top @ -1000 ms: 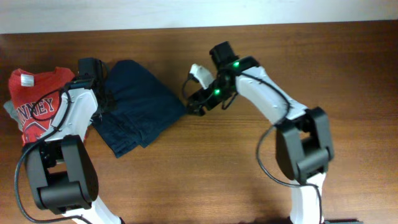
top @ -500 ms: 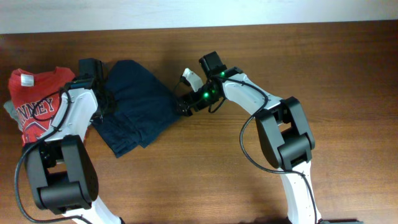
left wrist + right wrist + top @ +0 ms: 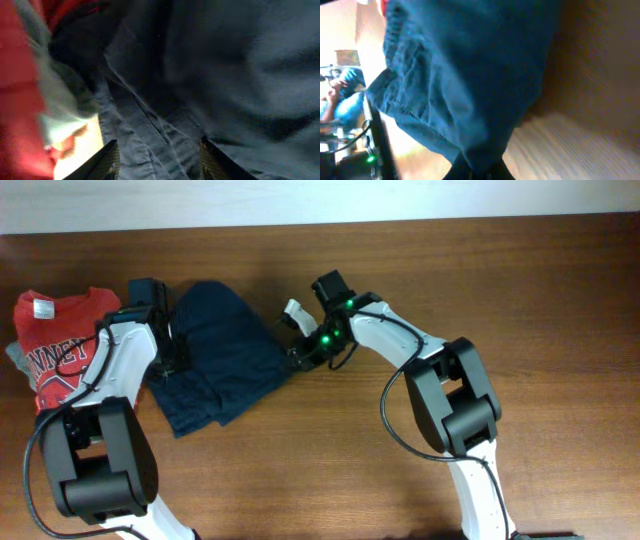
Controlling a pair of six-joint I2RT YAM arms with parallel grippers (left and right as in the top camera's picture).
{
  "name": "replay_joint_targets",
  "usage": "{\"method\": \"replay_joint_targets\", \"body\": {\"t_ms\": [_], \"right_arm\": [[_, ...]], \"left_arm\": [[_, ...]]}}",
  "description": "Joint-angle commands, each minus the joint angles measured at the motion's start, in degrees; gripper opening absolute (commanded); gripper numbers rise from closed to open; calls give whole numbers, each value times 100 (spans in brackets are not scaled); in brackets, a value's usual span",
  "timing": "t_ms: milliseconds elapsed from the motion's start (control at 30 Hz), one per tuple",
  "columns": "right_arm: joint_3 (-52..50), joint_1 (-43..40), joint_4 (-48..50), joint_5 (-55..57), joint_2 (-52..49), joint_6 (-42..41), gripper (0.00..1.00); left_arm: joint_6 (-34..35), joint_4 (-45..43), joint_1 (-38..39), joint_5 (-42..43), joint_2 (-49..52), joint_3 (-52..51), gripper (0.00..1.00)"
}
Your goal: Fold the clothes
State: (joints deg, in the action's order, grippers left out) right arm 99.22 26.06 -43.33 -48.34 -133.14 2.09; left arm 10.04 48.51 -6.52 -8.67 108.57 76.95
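Note:
The garment touches the red T-shirt, so my right gripper needs to drag it right in the overhead view next, onto bare table, and release it.
The clothes (image 3: 218, 355), a plain navy garment, lie crumpled on the wooden table left of centre. My left gripper (image 3: 172, 360) sits on their left edge. In the left wrist view this gripper (image 3: 158, 161) is open, its fingers (image 3: 108, 161) apart, with wrinkled navy cloth (image 3: 200, 75) lying between and beneath them. My right gripper (image 3: 299, 352) is at the garment's right corner. In the right wrist view the right gripper (image 3: 480, 171) is shut on a bunch of the navy cloth (image 3: 465, 75), which rises away from the jaws.
A red T-shirt (image 3: 55, 350) with white lettering lies at the table's left end, a grey garment (image 3: 14, 358) peeking out beneath it. Its red cloth (image 3: 20, 100) touches the navy garment's left side. Bare wooden table (image 3: 500, 300) stretches to the right.
My right gripper has moved left to the garment's right corner and shut on it. My left gripper has opened. The garment has shifted slightly towards the left.

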Motion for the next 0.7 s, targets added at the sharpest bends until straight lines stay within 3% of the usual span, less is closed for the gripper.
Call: {"method": "replay_joint_targets", "body": {"t_ms": [0, 133, 300, 667], "right_arm": [[33, -599, -702, 417, -52, 20, 4], [33, -1200, -2004, 1263, -50, 332, 4], [33, -1497, -2603, 1705, -44, 542, 4], [35, -1823, -2975, 2074, 627, 737, 6]], "left_arm": [[-33, 146, -39, 686, -52, 2, 54], [-35, 380, -39, 1853, -52, 2, 56], [-365, 614, 17, 3342, -52, 2, 56], [-691, 404, 710, 3908, -52, 2, 60]]}}
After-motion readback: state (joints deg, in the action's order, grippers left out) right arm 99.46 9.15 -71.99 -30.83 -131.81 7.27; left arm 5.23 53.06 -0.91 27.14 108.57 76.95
